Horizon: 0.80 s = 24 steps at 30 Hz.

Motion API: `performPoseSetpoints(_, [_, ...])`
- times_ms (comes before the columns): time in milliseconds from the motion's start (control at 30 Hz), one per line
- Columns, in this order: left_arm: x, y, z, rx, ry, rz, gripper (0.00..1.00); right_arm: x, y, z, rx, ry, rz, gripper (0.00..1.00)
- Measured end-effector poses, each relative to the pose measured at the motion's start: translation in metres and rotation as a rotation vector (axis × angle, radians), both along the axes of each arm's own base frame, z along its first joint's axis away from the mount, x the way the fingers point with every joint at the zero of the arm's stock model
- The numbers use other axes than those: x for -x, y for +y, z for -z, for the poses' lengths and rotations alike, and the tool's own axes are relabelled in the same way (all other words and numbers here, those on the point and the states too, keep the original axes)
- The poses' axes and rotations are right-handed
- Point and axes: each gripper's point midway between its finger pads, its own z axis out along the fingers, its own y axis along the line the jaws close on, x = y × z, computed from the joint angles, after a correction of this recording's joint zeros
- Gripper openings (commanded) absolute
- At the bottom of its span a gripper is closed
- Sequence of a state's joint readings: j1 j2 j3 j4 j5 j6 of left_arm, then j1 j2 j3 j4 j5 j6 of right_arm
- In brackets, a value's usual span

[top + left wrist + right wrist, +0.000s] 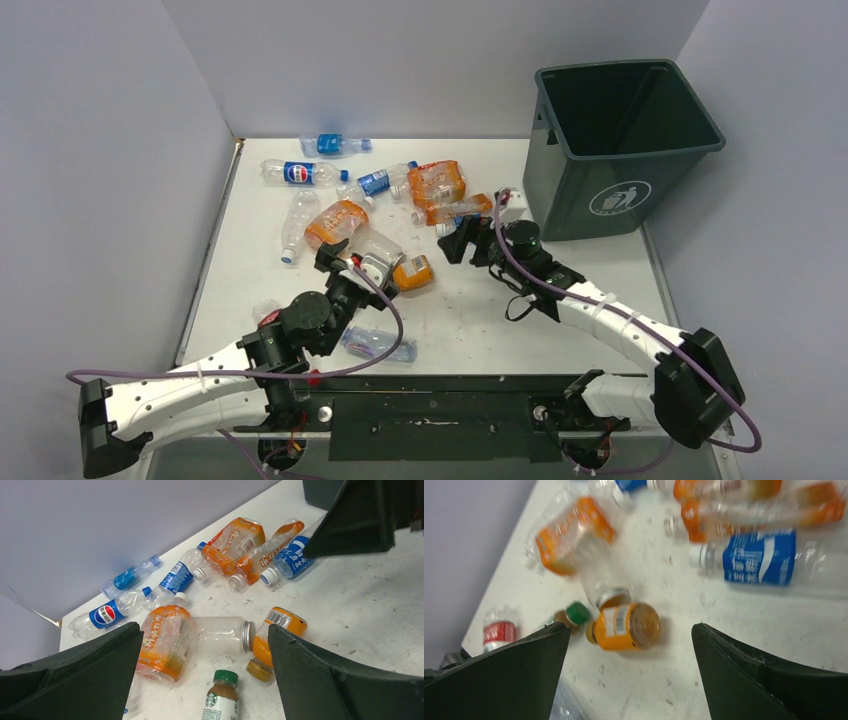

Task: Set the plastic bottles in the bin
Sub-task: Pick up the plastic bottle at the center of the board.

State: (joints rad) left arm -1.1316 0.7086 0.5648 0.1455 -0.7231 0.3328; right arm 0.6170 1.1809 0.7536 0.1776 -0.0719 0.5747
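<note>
The base end of the small orange bottle faces the open fingers of my right gripper, so next I will lower that gripper to the left in the top view, onto that end.
Plastic bottles lie scattered over the white table (470, 320). A Pepsi bottle (297, 173) and a blue one (333, 145) are at the back. Orange-labelled ones (438, 187) lie mid-table. The bin (625, 140) stands upright at the back right. My left gripper (350, 262) is open and empty. A clear silver-capped bottle (222, 635), a small orange bottle (280, 630) and a green-capped coffee bottle (222, 700) lie below its jaws. My right gripper (462, 240) is open and empty, hovering over the same small orange bottle (626, 627), with a blue-labelled bottle (759, 557) beyond.
Grey walls (120, 150) close in the table on the left, back and right. A flattened clear bottle (380, 345) lies near the front edge beside my left arm. A red-labelled bottle (496, 627) lies at the table's left side. Purple cables loop off both arms.
</note>
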Motion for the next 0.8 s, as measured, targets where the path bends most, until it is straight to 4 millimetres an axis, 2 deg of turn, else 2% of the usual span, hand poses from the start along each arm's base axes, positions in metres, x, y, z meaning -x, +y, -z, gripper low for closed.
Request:
performPoseSetpoints(33, [0.000, -0.002, 0.001, -0.004, 0.007, 0.007, 0.96, 0.007, 0.003, 0.026, 0.017, 0.061, -0.029, 0.96])
performPoseSetpoints(100, [0.001, -0.006, 0.003, -0.011, 0.019, 0.023, 0.96, 0.016, 0.010, 0.060, 0.028, 0.137, -0.072, 0.94])
performPoseSetpoints(167, [0.001, -0.009, 0.004, -0.015, 0.026, 0.034, 0.96, 0.024, 0.015, 0.087, 0.027, 0.197, -0.095, 0.90])
performPoseSetpoints(267, [0.002, -0.012, 0.007, -0.021, 0.032, 0.046, 0.96, 0.036, 0.020, 0.118, 0.018, 0.272, -0.111, 0.90])
performPoseSetpoints(667, [0.004, -0.021, 0.015, -0.051, 0.046, 0.074, 0.96, 0.018, 0.050, 0.149, -0.113, 0.357, -0.118, 0.90])
performPoseSetpoints(800, [0.006, -0.024, 0.017, -0.057, 0.049, 0.085, 0.96, 0.013, 0.058, 0.160, -0.135, 0.391, -0.129, 0.92])
